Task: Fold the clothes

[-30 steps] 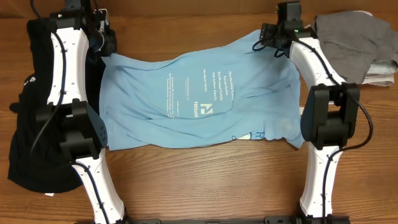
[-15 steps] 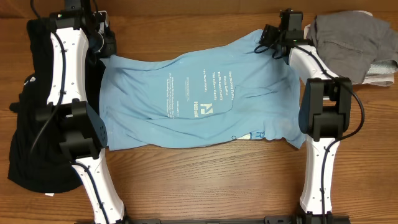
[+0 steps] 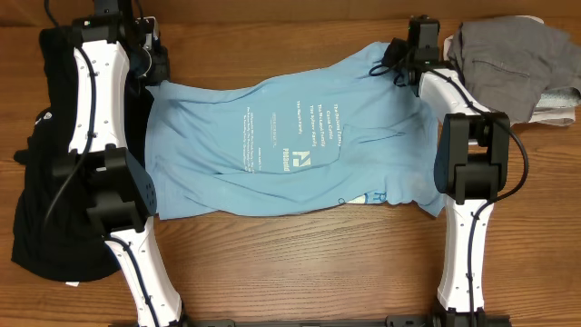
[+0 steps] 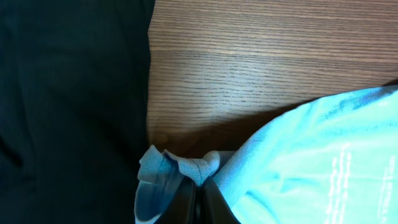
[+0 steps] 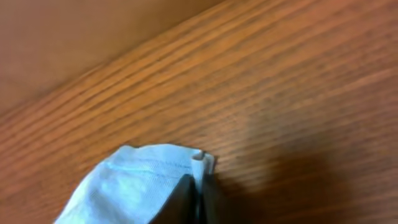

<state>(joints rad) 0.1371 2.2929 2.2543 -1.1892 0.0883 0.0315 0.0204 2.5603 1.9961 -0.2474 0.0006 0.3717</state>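
Note:
My left gripper draws the pinched fold back toward the shirt's near corner by the black garment and releases it next.
A light blue T-shirt (image 3: 290,150) with white print lies spread across the middle of the wooden table. At its far left corner my left gripper (image 3: 150,68) is shut on a bunched fold of the blue fabric (image 4: 186,165), its dark fingers (image 4: 214,202) pinching it. My right gripper (image 3: 406,56) sits at the shirt's far right corner, shut on a thin edge of the blue cloth (image 5: 146,177), which stands up between the fingers (image 5: 183,199). A black garment (image 3: 41,173) lies at the left and a grey one (image 3: 513,59) at the far right.
The black garment (image 4: 68,93) fills the left side of the left wrist view, beside bare wood (image 4: 261,56). A white-grey folded piece (image 3: 558,104) lies under the grey garment. Both arms stretch from the table's near edge (image 3: 300,318) to the far side.
The right gripper has shut on the shirt's far right corner; a second ago it stood open there. The left gripper has stayed shut on its corner.

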